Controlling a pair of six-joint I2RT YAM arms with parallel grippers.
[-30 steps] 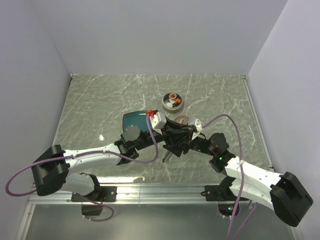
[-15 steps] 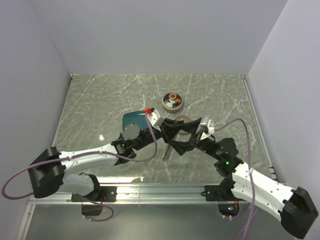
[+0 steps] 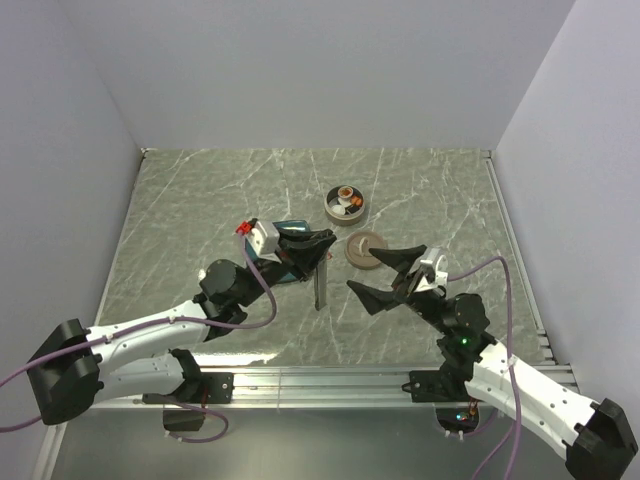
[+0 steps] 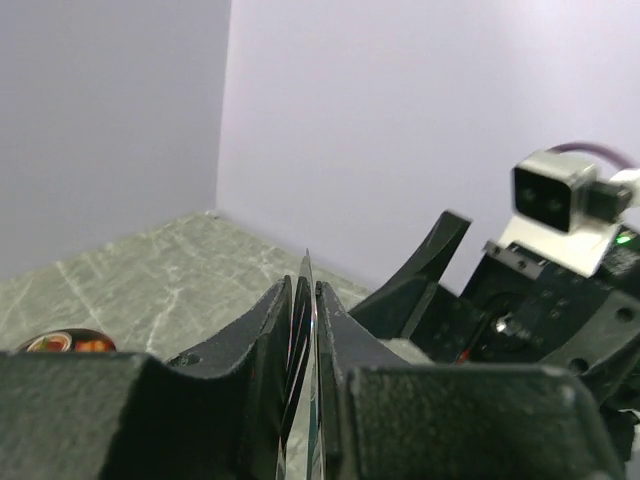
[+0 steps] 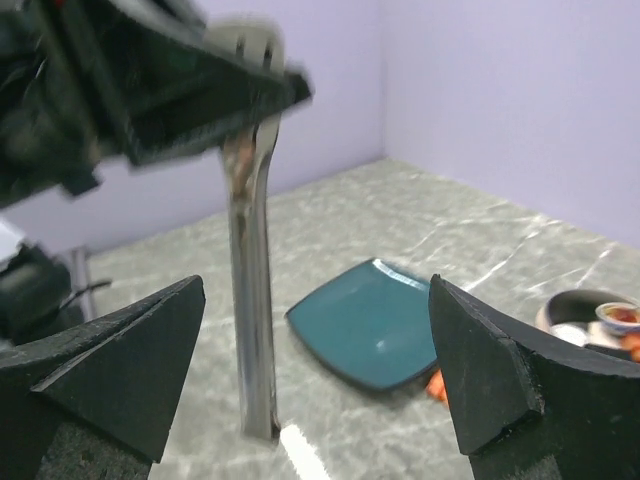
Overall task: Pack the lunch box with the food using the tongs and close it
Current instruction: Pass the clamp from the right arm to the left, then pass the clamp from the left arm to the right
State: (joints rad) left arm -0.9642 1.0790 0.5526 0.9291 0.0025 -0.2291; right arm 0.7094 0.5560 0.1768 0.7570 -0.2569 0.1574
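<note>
The tongs' lower part (image 3: 320, 287) (image 5: 256, 350) hangs clear below my left gripper, so I will move my right gripper to the left in the top view and close it around that part.
My left gripper (image 3: 315, 243) (image 4: 305, 285) is shut on the slim metal tongs (image 3: 320, 285) (image 4: 307, 340) (image 5: 250, 300). They hang upright from it, their lower end close to the table. My right gripper (image 3: 362, 275) (image 5: 315, 290) stands wide open just right of the tongs, with nothing between its fingers. The round silver lunch box (image 3: 346, 205) (image 5: 585, 318) sits farther back with food (image 3: 347, 198) (image 5: 620, 315) in it. Its tan lid (image 3: 362, 248) lies on the table between the box and my right gripper. An orange food bit (image 5: 437, 383) lies by the teal plate.
The square teal plate (image 5: 375, 320) (image 3: 288, 224) lies flat under my left gripper, mostly hidden in the top view. Grey walls close the marble table (image 3: 200, 210) at the back and on both sides.
My right gripper has opened wide, let go of the tongs and drawn back to the right. My left gripper has closed on the tongs and carried them a little left.
</note>
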